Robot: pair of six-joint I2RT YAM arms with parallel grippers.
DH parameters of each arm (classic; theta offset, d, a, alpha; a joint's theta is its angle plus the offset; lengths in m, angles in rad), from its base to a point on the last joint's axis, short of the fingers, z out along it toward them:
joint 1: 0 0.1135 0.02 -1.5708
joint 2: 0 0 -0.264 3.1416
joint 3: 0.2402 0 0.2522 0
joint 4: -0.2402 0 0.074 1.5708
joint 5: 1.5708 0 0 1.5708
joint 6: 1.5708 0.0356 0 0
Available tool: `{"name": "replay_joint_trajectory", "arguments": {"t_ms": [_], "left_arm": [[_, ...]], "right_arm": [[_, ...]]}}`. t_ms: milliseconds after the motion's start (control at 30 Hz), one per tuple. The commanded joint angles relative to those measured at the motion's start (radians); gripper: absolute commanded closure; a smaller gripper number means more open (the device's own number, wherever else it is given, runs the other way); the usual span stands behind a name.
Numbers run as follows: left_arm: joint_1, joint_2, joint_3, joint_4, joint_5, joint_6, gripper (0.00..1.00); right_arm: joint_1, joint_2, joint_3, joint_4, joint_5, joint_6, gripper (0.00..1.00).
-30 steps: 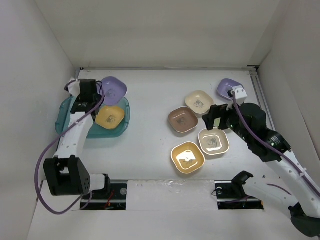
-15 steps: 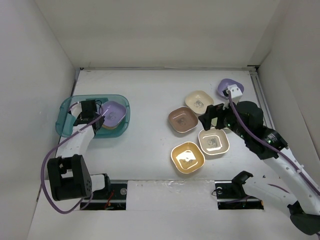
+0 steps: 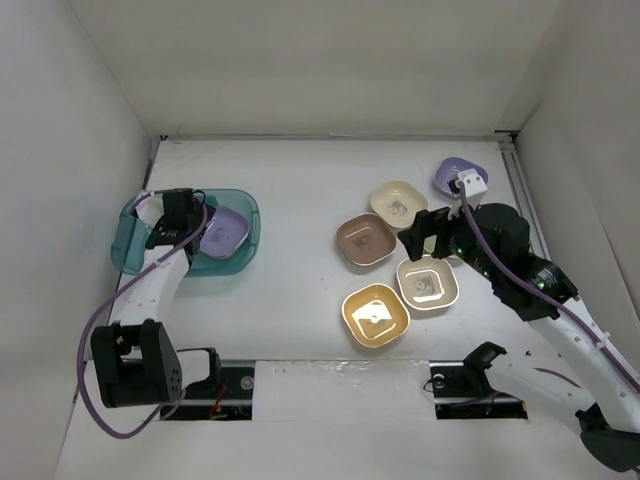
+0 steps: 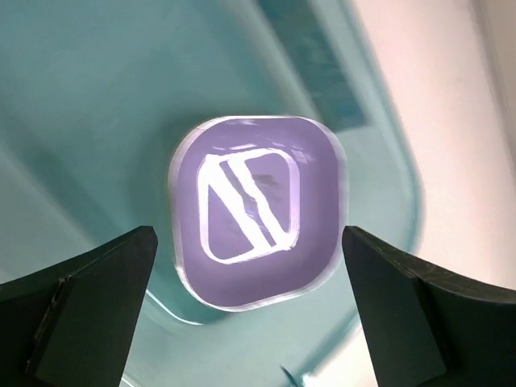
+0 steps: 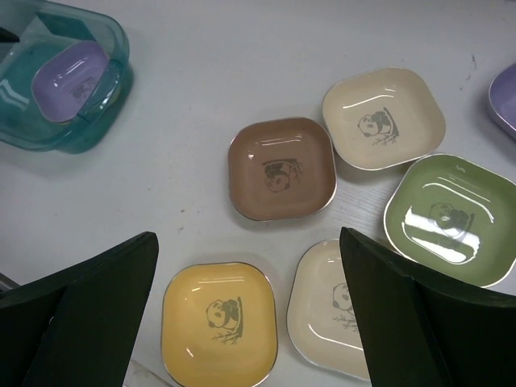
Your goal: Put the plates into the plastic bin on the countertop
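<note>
The brown plate is nearest the bin (image 3: 135, 245), so my left gripper should swing over to it and go down onto the plate's rim that faces the bin.
The teal plastic bin (image 3: 135, 245) sits at the left of the countertop (image 3: 290, 190). A purple plate (image 3: 230, 228) lies inside it, free of the fingers. My left gripper (image 3: 188, 222) hovers open just over the bin; in the left wrist view the purple plate (image 4: 256, 224) lies between and beyond the spread fingers (image 4: 89, 306). My right gripper (image 3: 425, 232) hangs open and empty above the plates at the right: brown (image 5: 280, 168), cream (image 5: 383, 117), green (image 5: 450, 218), beige (image 5: 339, 306) and yellow (image 5: 219, 322). A second purple plate (image 3: 452, 172) lies at the far right.
White walls close in the countertop on the left, back and right. The right arm's body covers the green plate in the top view. Bare countertop (image 3: 300, 250) lies between the bin and the group of plates.
My left gripper carried the purple plate down into the bin, opened and let it go. The right arm shifted slightly left, still open.
</note>
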Motion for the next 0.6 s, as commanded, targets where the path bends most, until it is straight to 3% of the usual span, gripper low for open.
{"name": "replay_joint_trajectory", "arguments": {"t_ms": [0, 100, 233, 333, 567], "left_arm": [[-0.088, -0.106, 0.101, -0.008, -0.051, 0.036, 0.00], [-0.201, -0.106, 0.186, -0.008, -0.060, 0.081, 0.00], [-0.546, 0.066, 0.313, -0.079, -0.141, 0.044, 0.00], [-0.712, 0.220, 0.387, -0.142, -0.179, -0.034, 0.00], [-0.817, 0.505, 0.463, -0.050, -0.129, -0.085, 0.00]], "right_arm": [[-0.007, -0.012, 0.005, 0.045, 0.013, -0.014, 0.00], [-0.007, -0.012, 0.005, 0.045, 0.037, -0.014, 0.00], [-0.016, -0.001, 0.015, 0.033, 0.092, -0.005, 0.00], [-0.025, 0.028, 0.061, -0.022, 0.170, 0.026, 0.00], [-0.034, 0.022, 0.092, -0.073, 0.234, 0.061, 0.00]]}}
